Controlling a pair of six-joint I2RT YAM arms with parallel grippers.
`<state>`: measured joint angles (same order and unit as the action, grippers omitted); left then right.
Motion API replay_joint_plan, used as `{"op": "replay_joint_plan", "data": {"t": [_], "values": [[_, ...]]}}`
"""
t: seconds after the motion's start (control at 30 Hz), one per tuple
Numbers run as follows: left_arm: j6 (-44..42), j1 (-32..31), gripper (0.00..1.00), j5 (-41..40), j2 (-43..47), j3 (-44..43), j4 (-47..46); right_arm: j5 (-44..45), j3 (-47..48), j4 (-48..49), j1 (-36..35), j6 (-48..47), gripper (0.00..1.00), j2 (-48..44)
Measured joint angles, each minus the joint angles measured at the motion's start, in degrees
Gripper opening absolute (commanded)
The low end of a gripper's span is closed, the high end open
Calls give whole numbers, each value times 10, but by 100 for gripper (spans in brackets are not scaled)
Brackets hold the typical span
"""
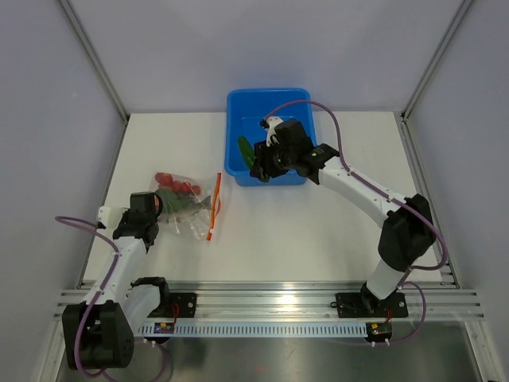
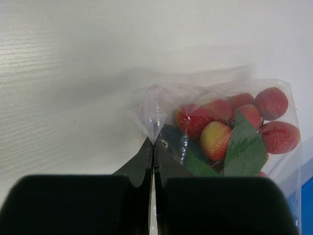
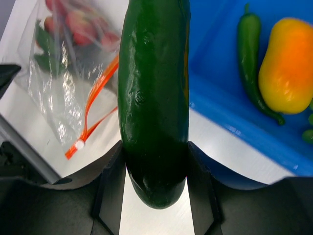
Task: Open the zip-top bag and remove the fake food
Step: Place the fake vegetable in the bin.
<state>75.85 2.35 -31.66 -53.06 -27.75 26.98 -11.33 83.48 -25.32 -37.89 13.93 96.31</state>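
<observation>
I need to move my right gripper outward, to the right in the top view, then down and release the cucumber in the tub's far end (image 1: 285, 97), which looks bare.
The clear zip-top bag (image 1: 187, 205) lies at the left of the table with its orange-red zip strip (image 1: 213, 208) toward the tub. The strip's two strands stand apart in the right wrist view (image 3: 95, 98). Red and yellow balls (image 2: 215, 137) and green leaves (image 2: 244, 149) are inside the bag. My left gripper (image 2: 154, 144) is shut on a pinched corner of the bag (image 2: 151, 115). My right gripper (image 3: 155, 149) is shut on a dark green cucumber (image 3: 154, 98) and hangs over the front edge of the blue tub (image 1: 270, 97).
In the blue tub (image 3: 230, 112) lie a green chili (image 3: 249, 54) and an orange-yellow pepper (image 3: 286, 63). Grey walls with metal posts close in the white table on three sides. A metal rail runs along the near edge.
</observation>
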Motion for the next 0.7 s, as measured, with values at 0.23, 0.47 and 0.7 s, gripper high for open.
{"op": "replay_joint_plan", "data": {"t": [0.23,0.47,0.7], "values": [[-4,0,0,1,-2,-2,1,45,149,-3,47,17,40,124],[-7,0,0,2,-7,-3,2,95,238,12,97,34,40,212],[-10,0,0,4,-7,-3,0,156,310,30,112,30,40,287]]}}
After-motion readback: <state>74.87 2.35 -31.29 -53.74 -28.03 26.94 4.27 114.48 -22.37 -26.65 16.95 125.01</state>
